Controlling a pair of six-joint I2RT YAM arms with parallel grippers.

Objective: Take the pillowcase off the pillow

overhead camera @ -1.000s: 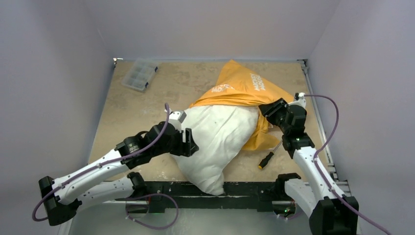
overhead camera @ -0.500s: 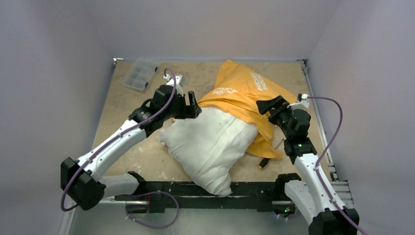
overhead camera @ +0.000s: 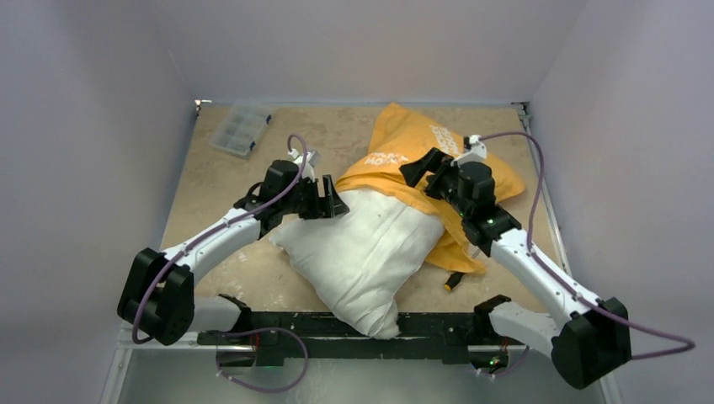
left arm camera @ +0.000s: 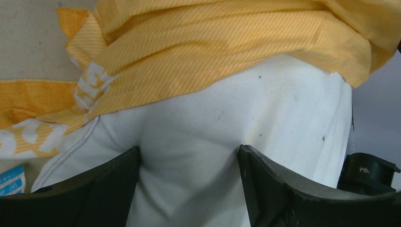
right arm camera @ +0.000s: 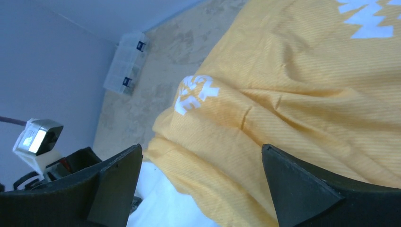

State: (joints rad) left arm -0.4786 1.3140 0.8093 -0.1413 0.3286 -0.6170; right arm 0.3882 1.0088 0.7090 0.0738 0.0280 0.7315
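Observation:
I need to keep my left gripper low on the pillow [left arm camera: 265,109] next and close its fingers around the bulging white cloth [left arm camera: 190,165], because that cloth already lies right between its fingers.
The white pillow [overhead camera: 362,252] lies across the middle of the table, its near end bare. The orange-yellow pillowcase [overhead camera: 421,147] with white lettering covers its far end and is bunched back to a hem [left arm camera: 213,71]. My left gripper [overhead camera: 333,202] is open and pressed into the pillow [left arm camera: 265,109] just below that hem, with white cloth bulging between its fingers [left arm camera: 108,189]. My right gripper [overhead camera: 417,168] hovers wide open over the pillowcase [right arm camera: 293,85] near the hem. Nothing is between its fingers [right arm camera: 288,184].
A clear plastic box [overhead camera: 240,129] sits at the back left and also shows in the right wrist view [right arm camera: 126,64]. A screwdriver [overhead camera: 455,280] pokes out from under the pillowcase at the right. The black frame rail [overhead camera: 278,324] runs along the near edge, and walls close in on both sides.
My left gripper left the pillow's near-left side and moved up to its upper edge by the hem. My right gripper opened and swung left over the pillowcase. The pillow shifted slightly.

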